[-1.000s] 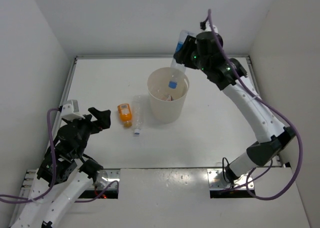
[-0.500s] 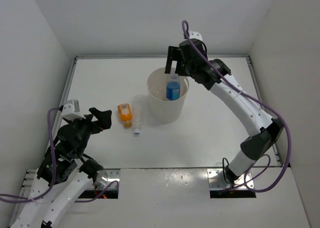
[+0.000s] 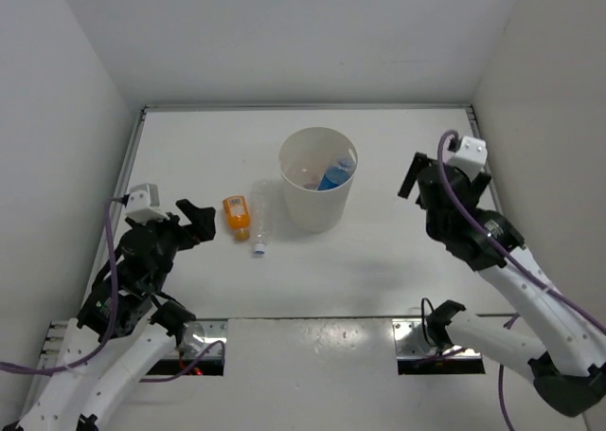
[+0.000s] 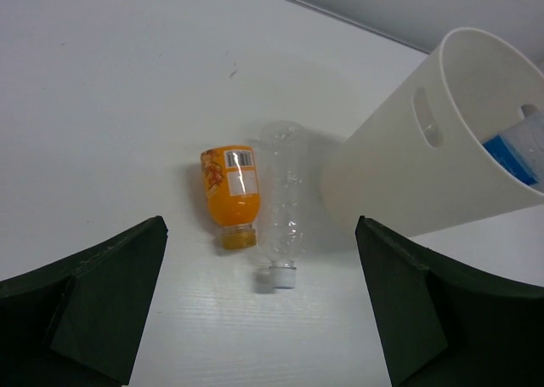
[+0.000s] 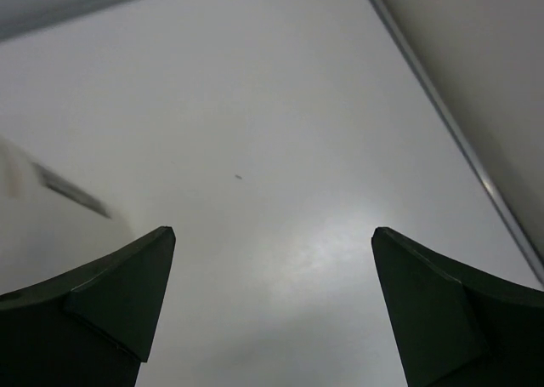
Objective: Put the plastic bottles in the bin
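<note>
Next, my left gripper moves down and to the right in the top view onto the orange bottle's labelled body [image 3: 236, 211] [image 4: 230, 183], because it lies nearer than the clear one.
The cream-white bin [image 3: 313, 209] stands mid-table, and a blue-labelled bottle [image 3: 333, 173] leans inside it. To its left an orange bottle [image 3: 236, 213] and a clear white-capped bottle [image 3: 260, 224] lie side by side on the table. My left gripper [image 3: 194, 218] is open just left of that pair. In the left wrist view the orange bottle [image 4: 231, 193] and clear bottle [image 4: 283, 202] lie ahead of the open left gripper [image 4: 259, 227], with the bin [image 4: 399, 179] to the right. My right gripper [image 3: 415, 175] hangs open and empty to the right of the bin, over bare table [image 5: 272, 231].
White walls enclose the table on three sides. A raised rail [image 5: 450, 123] runs along the right edge close to the right arm. The blurred bin wall [image 5: 34, 208] shows at the left of the right wrist view.
The right gripper opened over the bin and the blue-labelled bottle dropped in. The right arm then swung back and down to the right of the bin. The left arm barely shifted.
</note>
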{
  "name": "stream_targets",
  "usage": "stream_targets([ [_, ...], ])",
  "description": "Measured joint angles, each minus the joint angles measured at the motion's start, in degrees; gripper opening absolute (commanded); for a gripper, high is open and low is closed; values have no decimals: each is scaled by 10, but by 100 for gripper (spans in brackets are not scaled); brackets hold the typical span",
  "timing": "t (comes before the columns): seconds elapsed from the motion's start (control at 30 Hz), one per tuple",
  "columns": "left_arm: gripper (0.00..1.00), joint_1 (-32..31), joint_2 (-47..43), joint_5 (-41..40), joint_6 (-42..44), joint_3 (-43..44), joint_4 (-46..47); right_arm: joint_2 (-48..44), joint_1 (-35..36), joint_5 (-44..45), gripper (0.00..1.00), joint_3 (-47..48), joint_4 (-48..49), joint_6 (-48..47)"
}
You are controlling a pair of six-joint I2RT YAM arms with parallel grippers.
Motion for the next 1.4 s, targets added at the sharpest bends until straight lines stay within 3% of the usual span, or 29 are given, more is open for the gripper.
stream_targets([
  [0.13, 100, 0, 43, -32, -4, -7, 6, -41, -1, 74, 100, -134, -15, 7],
  [0.23, 100, 0, 76, -53, -3, -18, 19, -38, -5, 113, 100, -183, -52, 28],
  [0.5, 100, 19, 257, -42, 24, -60, 129, -103, -14, 130, 100, -198, -21, 3],
  [0.7, 100, 46, 403, 3, 25, -61, 177, -46, -16, 109, 100, -197, -18, -9],
  [0.93, 100, 94, 445, 39, 41, -59, 227, -23, -14, 82, 100, -197, -17, -26],
  [1.2, 100, 97, 562, 77, 66, -10, 277, -36, -14, 62, 100, -197, -10, -43],
  [1.4, 100, 115, 603, 90, 90, -7, 294, -30, -14, 20, 100, -197, -5, -66],
])
